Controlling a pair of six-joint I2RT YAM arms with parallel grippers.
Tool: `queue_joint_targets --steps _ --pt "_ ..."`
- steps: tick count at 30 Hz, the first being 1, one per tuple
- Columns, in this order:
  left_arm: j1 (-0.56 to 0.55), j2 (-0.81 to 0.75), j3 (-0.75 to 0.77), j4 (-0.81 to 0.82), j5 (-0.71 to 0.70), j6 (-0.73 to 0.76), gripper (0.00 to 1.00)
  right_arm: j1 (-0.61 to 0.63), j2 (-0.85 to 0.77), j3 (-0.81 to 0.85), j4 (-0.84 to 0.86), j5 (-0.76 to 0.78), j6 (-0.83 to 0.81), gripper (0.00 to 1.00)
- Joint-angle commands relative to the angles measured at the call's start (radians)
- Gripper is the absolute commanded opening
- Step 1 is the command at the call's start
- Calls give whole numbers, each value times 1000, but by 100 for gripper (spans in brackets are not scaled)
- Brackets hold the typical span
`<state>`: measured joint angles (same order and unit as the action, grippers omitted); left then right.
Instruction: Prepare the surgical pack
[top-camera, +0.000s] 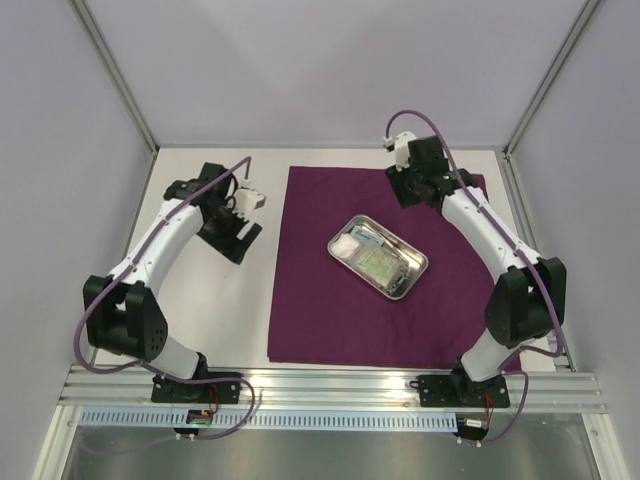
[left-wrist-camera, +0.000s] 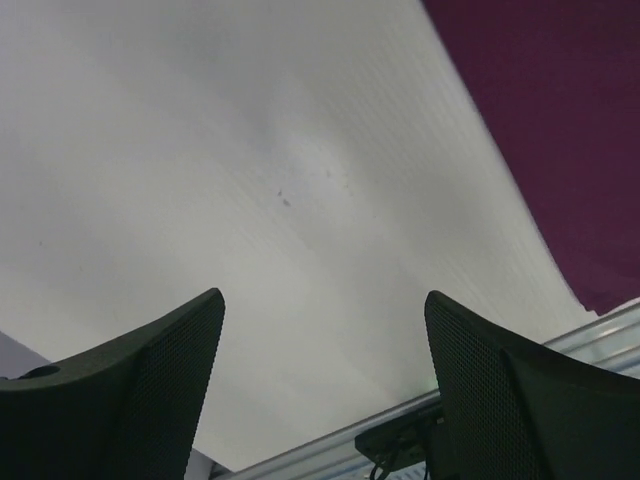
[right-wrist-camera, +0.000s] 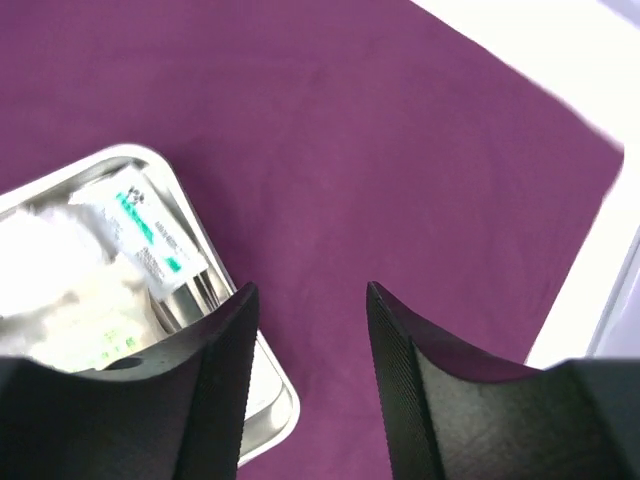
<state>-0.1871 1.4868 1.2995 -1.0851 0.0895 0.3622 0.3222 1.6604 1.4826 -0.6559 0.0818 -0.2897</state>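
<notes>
The fingers of my left gripper are over bare table, so my left gripper will move open to the right in the top view next and down onto the edge of the sheet nearest it.
The deep-purple sheet (top-camera: 320, 300) of the surgical pack lies flat on the table, with a steel tray (top-camera: 411, 283) on its middle holding white gauze (top-camera: 345, 244) and clear packets (top-camera: 378, 262). My left gripper (top-camera: 232, 240) hangs open over bare table left of the sheet, nothing between its jaws. In the left wrist view the sheet's edge (left-wrist-camera: 560, 130) shows at the upper right. My right gripper (top-camera: 410, 192) is open above the sheet's far right part. In its wrist view the tray (right-wrist-camera: 282, 418) with a packet (right-wrist-camera: 145, 232) sits at the left; purple cloth (right-wrist-camera: 400, 150) lies between the fingers (right-wrist-camera: 405, 370).
White table (top-camera: 215, 320) lies left of the sheet. An aluminium rail (top-camera: 330, 385) runs along the near edge with both arm bases on it. Frame posts (top-camera: 115, 75) stand at the far corners. The sheet's far right corner (right-wrist-camera: 600, 160) nears the table's edge.
</notes>
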Motion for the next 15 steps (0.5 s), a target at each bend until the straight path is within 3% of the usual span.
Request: queue_joint_targets --steps 1,6,11,15 --pt "-124 133 111 -48 30 -34 91 -92 -85 -71 50 114 332 50" --pt "-216 314 254 23 47 -109 90 -348 -148 -203 -30 220 575 56" --pt "-229 513 372 77 53 -215 86 -647 -183 -407 60 43 705 56" --pt "-229 636 448 73 61 -265 84 -729 -122 -446 87 25 710 56"
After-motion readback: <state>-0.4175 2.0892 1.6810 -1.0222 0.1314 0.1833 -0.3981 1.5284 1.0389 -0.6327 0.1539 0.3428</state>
